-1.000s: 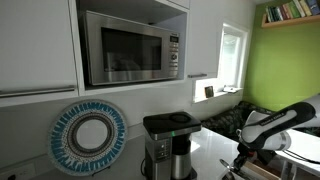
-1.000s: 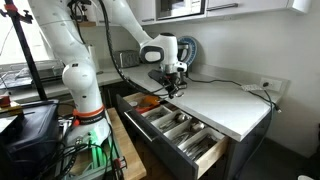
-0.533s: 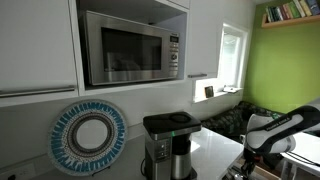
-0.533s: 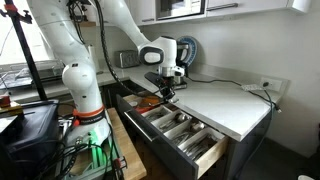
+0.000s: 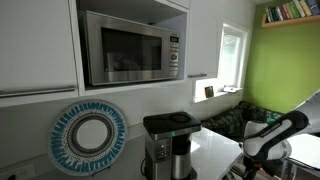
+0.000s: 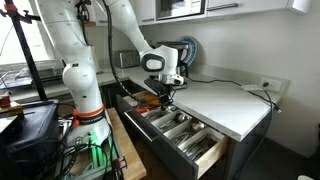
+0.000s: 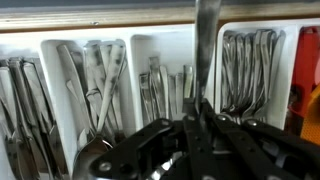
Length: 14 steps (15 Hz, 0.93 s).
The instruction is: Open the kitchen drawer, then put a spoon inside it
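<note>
The spoon's handle hangs high over the tray's divider, so my gripper will next lower the spoon into the tray's middle section (image 6: 170,116) (image 7: 165,88), shifting slightly to the left in the wrist view.
The kitchen drawer (image 6: 208,157) stands pulled open below the white countertop (image 6: 225,103), with a white cutlery tray (image 7: 133,62) full of silvery utensils. My gripper (image 6: 165,97) hangs over the back part of the open drawer. In the wrist view the gripper (image 7: 196,128) is shut on the spoon (image 7: 206,42), whose thin silvery handle sticks straight out from the jaws above the tray's compartments. The spoon's bowl is hidden between the fingers. The gripper also shows at the right edge of an exterior view (image 5: 251,160).
A coffee maker (image 5: 167,146) and a round blue-rimmed plate (image 5: 88,137) stand at the back of the counter, with a built-in microwave above. The arm's base (image 6: 84,95) and a dark rack (image 6: 28,130) stand beside the drawer.
My gripper has moved off the counter's edge and a little down, and is now over the open drawer with the spoon still held.
</note>
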Tool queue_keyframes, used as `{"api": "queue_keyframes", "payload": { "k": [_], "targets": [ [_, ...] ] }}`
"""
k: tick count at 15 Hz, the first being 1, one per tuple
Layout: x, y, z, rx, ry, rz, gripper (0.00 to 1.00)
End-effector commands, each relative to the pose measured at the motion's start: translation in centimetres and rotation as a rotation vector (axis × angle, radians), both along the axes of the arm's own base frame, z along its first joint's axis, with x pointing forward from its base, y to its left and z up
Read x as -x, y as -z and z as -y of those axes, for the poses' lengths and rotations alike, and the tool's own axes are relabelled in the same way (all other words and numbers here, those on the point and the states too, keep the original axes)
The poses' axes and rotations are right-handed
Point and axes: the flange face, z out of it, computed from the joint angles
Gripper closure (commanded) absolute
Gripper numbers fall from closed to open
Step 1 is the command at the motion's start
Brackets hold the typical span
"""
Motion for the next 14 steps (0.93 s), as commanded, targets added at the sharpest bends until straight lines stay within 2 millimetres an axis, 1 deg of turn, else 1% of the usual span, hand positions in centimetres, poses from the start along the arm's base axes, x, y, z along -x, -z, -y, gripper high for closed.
{"api": "queue_keyframes", "payload": {
  "k": [1, 4, 6, 12, 14],
  "targets": [
    [-1.1, 2.7, 0.1, 0.005, -0.023, -0.004, 0.98],
    [-1.7, 4.3, 0.1, -0.002, -0.037, -0.009, 0.98],
    [-2.6, 5.3, 0.7, -0.005, -0.02, 0.047, 0.98],
    [-4.5, 7.7, 0.7, -0.062, -0.007, 0.12, 0.98],
    [-5.2, 8.6, 0.9, -0.039, -0.017, 0.151, 0.98]
  ]
}}
